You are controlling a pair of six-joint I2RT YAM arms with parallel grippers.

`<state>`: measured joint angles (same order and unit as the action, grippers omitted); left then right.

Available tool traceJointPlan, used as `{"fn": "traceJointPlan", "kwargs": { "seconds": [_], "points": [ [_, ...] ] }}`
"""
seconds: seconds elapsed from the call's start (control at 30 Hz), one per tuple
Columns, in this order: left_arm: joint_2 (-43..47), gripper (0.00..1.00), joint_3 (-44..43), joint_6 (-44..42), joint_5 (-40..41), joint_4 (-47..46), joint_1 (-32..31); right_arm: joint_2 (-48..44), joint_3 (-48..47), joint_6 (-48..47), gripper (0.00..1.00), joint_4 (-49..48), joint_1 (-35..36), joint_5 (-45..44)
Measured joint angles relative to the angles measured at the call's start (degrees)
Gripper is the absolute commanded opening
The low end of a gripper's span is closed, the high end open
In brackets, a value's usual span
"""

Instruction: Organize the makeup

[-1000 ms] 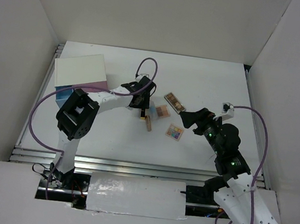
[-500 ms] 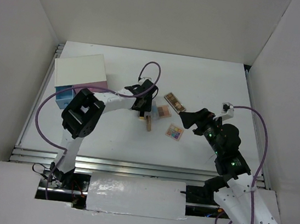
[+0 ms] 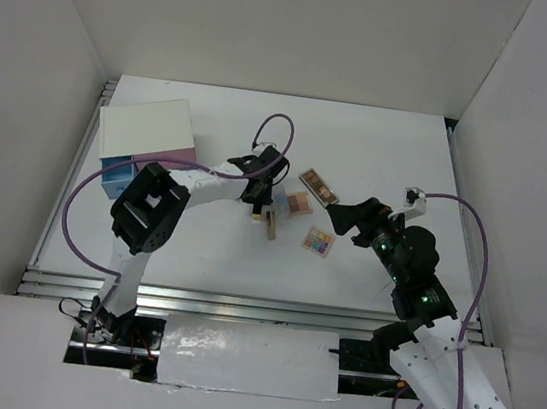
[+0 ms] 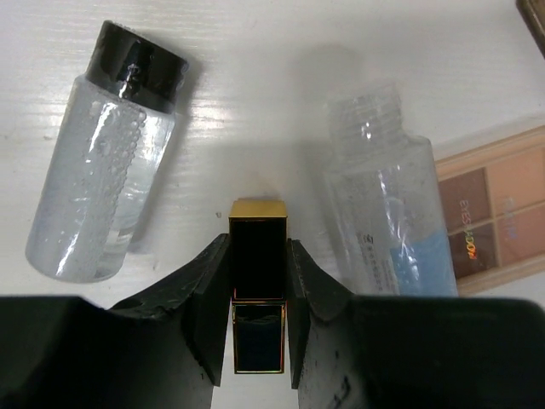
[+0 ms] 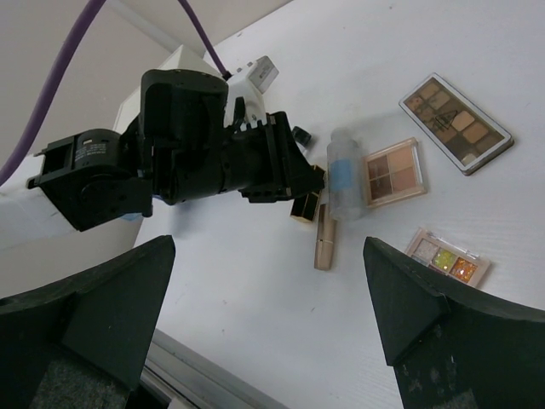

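Note:
The blue drawer [image 3: 116,179] stands open, so next I need to lift my left gripper, move it to the left in the top view and let go of the black case over the drawer.
In the left wrist view my left gripper [image 4: 258,256] is shut on a small black case with gold edges [image 4: 258,243] that rests on the table. A clear bottle with a dark cap [image 4: 102,162] lies to its left, and a clear bottle with a blue label [image 4: 387,213] lies to its right beside the pinkish-tan palette [image 4: 498,213]. In the top view the left gripper [image 3: 259,203] is next to the slim brown-gold stick [image 3: 272,227]. The brown palette [image 3: 318,186], the pinkish-tan palette [image 3: 297,205] and the multicoloured palette [image 3: 318,241] lie apart. My right gripper [image 5: 268,247] is open and empty above the table.
The white box [image 3: 147,129] with a blue drawer [image 3: 113,173] stands at the left, behind the left arm. White walls close the table on three sides. A purple cable [image 3: 273,129] loops over the left wrist.
The left arm has shifted a little to the right, with its gripper down among the bottles. The right arm has not moved.

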<state>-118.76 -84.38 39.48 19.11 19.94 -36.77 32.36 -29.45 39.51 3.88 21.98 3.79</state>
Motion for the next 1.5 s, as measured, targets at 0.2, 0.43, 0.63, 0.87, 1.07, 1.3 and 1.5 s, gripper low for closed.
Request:
{"fn": "traceJointPlan", "kwargs": {
  "seconds": [0.2, 0.43, 0.63, 0.87, 1.07, 1.3, 1.5],
  "points": [
    [5.84, 0.16, 0.0, -0.26, 0.63, 2.69, -0.81, 0.02, 0.0, -0.02, 1.0, 0.0, 0.0, 0.04],
    [19.45, 0.07, -6.1, -1.57, 8.09, 9.38, 1.09, 0.02, 0.0, -0.22, 1.0, 0.0, 0.0, 0.11],
    [30.4, 0.06, -6.14, -1.53, 17.14, 16.06, 15.93, 0.02, 0.0, -0.44, 1.0, -0.09, 0.0, 0.79],
    [44.57, 0.09, 10.45, -3.63, 19.12, 13.99, 28.35, 0.04, 0.0, -0.44, 1.0, -0.48, 0.0, 2.51],
    [46.97, 0.09, 16.31, -7.13, 16.22, 8.74, 36.59, -0.11, 0.0, -0.44, 1.0, -0.46, 0.0, 3.54],
    [48.0, 0.13, 22.08, -9.35, 14.62, 1.49, 39.95, -0.87, 0.0, -0.44, 1.0, -0.48, 0.0, 4.33],
    [48.0, 0.13, 24.28, -9.57, 13.97, -2.27, 40.79, -0.9, 0.0, -0.44, 1.0, -0.55, 0.0, 4.66]
  ]
}}
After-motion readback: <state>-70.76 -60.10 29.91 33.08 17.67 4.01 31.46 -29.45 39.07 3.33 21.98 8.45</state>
